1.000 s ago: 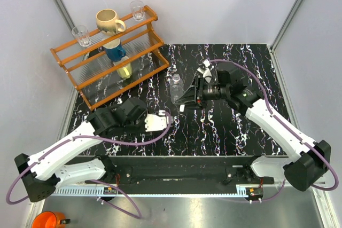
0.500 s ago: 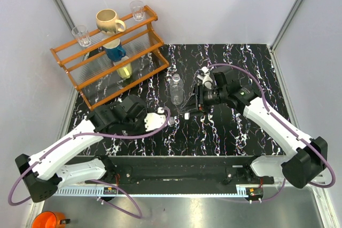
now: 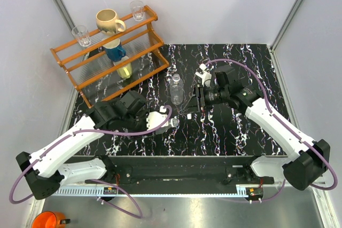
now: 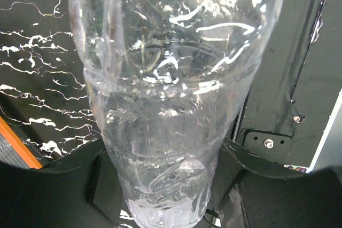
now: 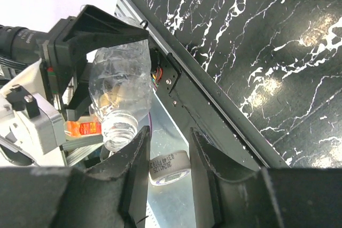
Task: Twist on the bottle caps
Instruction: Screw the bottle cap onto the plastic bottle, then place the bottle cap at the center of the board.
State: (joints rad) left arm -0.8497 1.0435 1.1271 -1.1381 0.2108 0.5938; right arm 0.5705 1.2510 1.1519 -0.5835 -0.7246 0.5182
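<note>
The cap sits at an angle between my right gripper's fingers, so that gripper should turn to point down and move down to the bare table near the table's front bar (image 3: 200, 141) (image 5: 253, 104).
My left gripper (image 3: 162, 122) is shut on a clear ribbed bottle (image 4: 171, 105) and holds it tilted off the table, its open neck (image 3: 173, 123) pointing right. My right gripper (image 3: 191, 109) is just right of that neck, shut on a small white bottle cap (image 5: 170, 167) held between its fingers (image 5: 140, 148). In the right wrist view the held bottle (image 5: 120, 78) sits up and left of the cap, its threaded mouth (image 5: 118, 132) bare and a short gap away. A second clear bottle (image 3: 176, 89) stands upright behind them. I cannot pick out a second cap.
A wooden rack (image 3: 115, 60) at the back left holds a beige mug (image 3: 108, 21), a blue cup (image 3: 114, 52) and two drinking glasses (image 3: 82, 35). The black marbled table (image 3: 235, 132) ends at a metal rail (image 3: 176, 172) at the front.
My left arm has carried the bottle right, closer to the right gripper. My right gripper has turned at the wrist and shifted a little right, keeping the cap.
</note>
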